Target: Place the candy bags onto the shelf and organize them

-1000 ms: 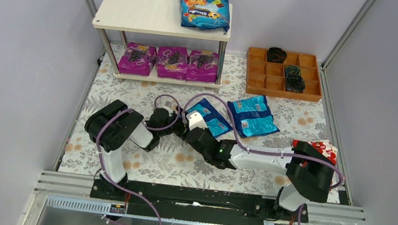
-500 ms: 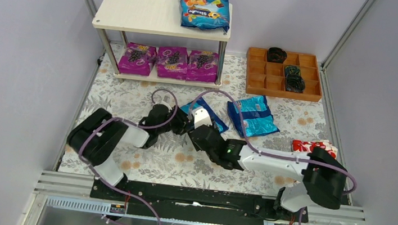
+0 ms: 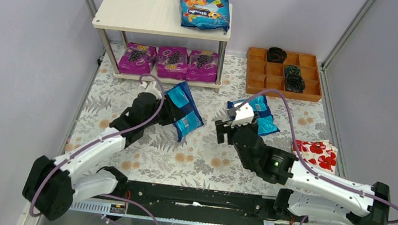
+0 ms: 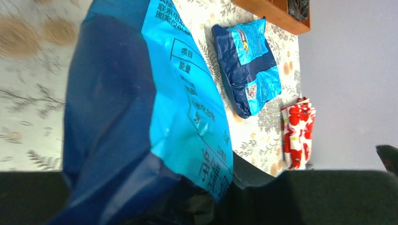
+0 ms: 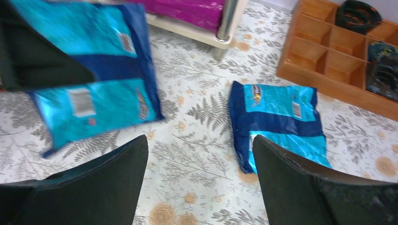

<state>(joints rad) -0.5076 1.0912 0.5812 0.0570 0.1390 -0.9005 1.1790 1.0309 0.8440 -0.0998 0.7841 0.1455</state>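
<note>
My left gripper lifts above the shelf and outward next, then opens over that free part [image 3: 145, 12] of the shelf beside the top board's blue bag.
My left gripper [image 3: 164, 110] is shut on the edge of a blue candy bag [image 3: 184, 111], held above the floral mat in front of the shelf [image 3: 140, 13]. That bag [image 4: 141, 108] fills the left wrist view. My right gripper [image 5: 199, 157] is open and holds nothing, high over the mat. A second blue bag [image 5: 279, 119] lies flat just beyond its right finger [image 5: 291, 183]. Another blue bag [image 3: 204, 11] rests on the shelf's top board at the right end. Three purple bags [image 3: 172, 62] sit in a row on the lower board.
An orange compartment tray [image 3: 282, 82] with dark items stands at the back right. A white packet with red flowers [image 3: 319, 154] lies by the right arm. Grey walls and metal posts close in both sides. The shelf's silver leg [image 5: 226, 26] stands ahead of the right gripper.
The right gripper opened, let go of the blue bag and swung right. The left gripper closed on that bag and carried it up and left toward the shelf.
</note>
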